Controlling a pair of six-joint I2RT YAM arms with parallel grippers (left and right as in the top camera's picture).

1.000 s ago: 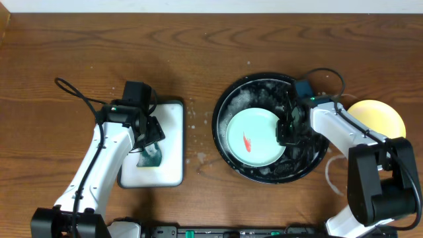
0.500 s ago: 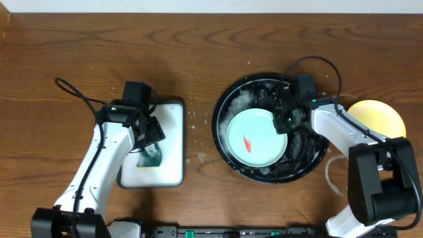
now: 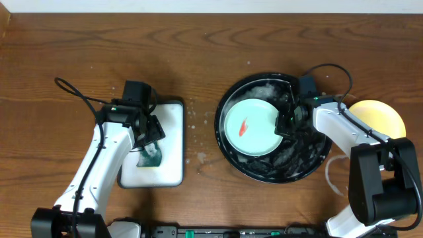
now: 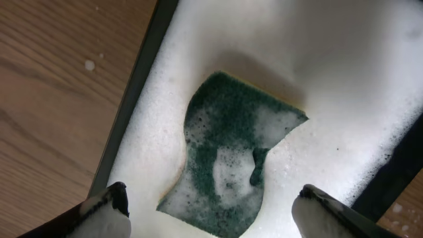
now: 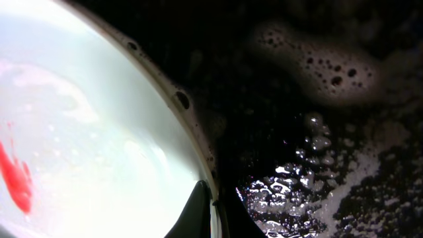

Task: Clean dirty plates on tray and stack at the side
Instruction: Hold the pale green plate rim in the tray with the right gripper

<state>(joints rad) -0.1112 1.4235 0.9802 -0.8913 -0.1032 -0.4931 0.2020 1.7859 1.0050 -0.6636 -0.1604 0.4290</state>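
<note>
Next, my left gripper moves down onto the green sponge's middle [image 3: 150, 156] [image 4: 228, 173] with spread fingers, because the sponge lies below in the foam between both fingers.
A pale mint-blue plate [image 3: 254, 135] with a red smear [image 3: 242, 127] lies in the soapy black tray [image 3: 223, 147]. My right gripper [image 3: 285, 123] is shut on the plate's right rim. In the right wrist view its dark fingertips [image 5: 198, 210] pinch the plate's edge [image 5: 213, 198], with the plate [image 5: 86, 125] to the left and the red smear [image 5: 16, 178] at the far left. A yellow plate [image 3: 381, 112] sits on the table right of the tray, partly behind my right arm. My left gripper [image 4: 213, 198] hangs open above the green sponge [image 4: 228, 162].
The sponge [image 3: 152, 157] lies in foam in a white rectangular tray [image 3: 168, 116] at the left. Water drops [image 3: 198, 157] dot the wood between the two trays. Foam and wet patches [image 5: 317, 172] cover the black tray's bottom.
My right gripper closed on the mint plate's right rim, and the plate shifted up and to the left in the tray. The left arm has not moved.
</note>
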